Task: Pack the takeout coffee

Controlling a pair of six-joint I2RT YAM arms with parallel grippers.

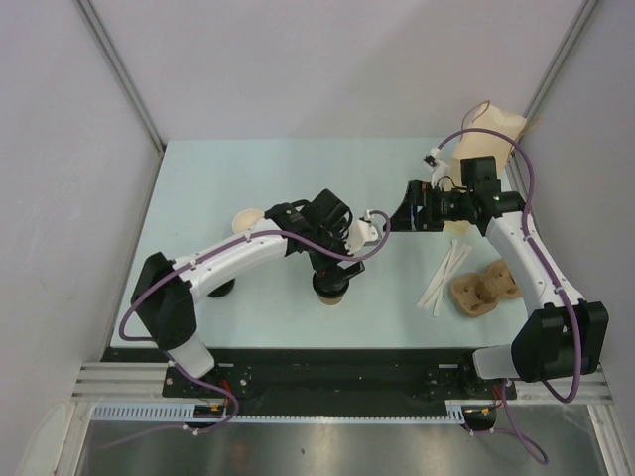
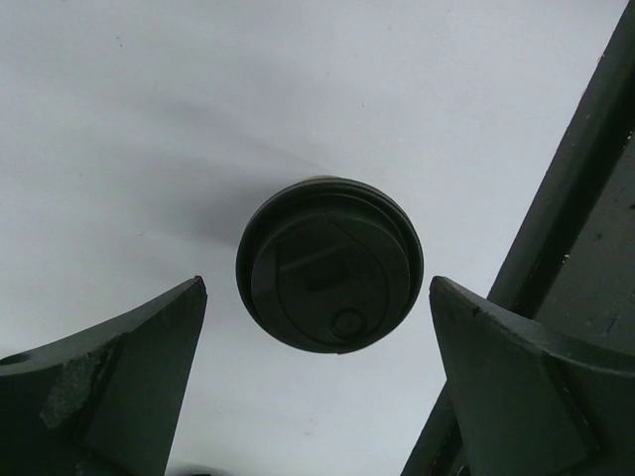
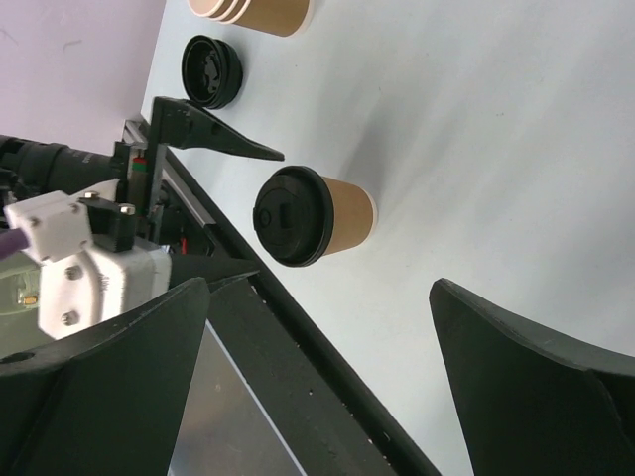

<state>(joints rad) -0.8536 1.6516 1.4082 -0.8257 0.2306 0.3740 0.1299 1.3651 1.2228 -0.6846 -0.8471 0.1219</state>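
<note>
My left gripper comes down onto the cup's black lid next and closes around the lid's rim. The lid lies between the open fingers but still beyond their ends.
One takeout coffee cup, tan paper with a black lid, stands upright on the pale table in front of centre. My left gripper hovers right over it. In the left wrist view the black lid lies between and beyond the open fingers, which do not touch it. My right gripper is open at mid-table, pointing left. Its wrist view shows the same lidded cup well ahead of its empty right gripper.
A tan paper bag stands at the back right corner. A brown pulp cup tray and white sticks lie right of centre. A stack of lidless cups and loose black lids sit on the left.
</note>
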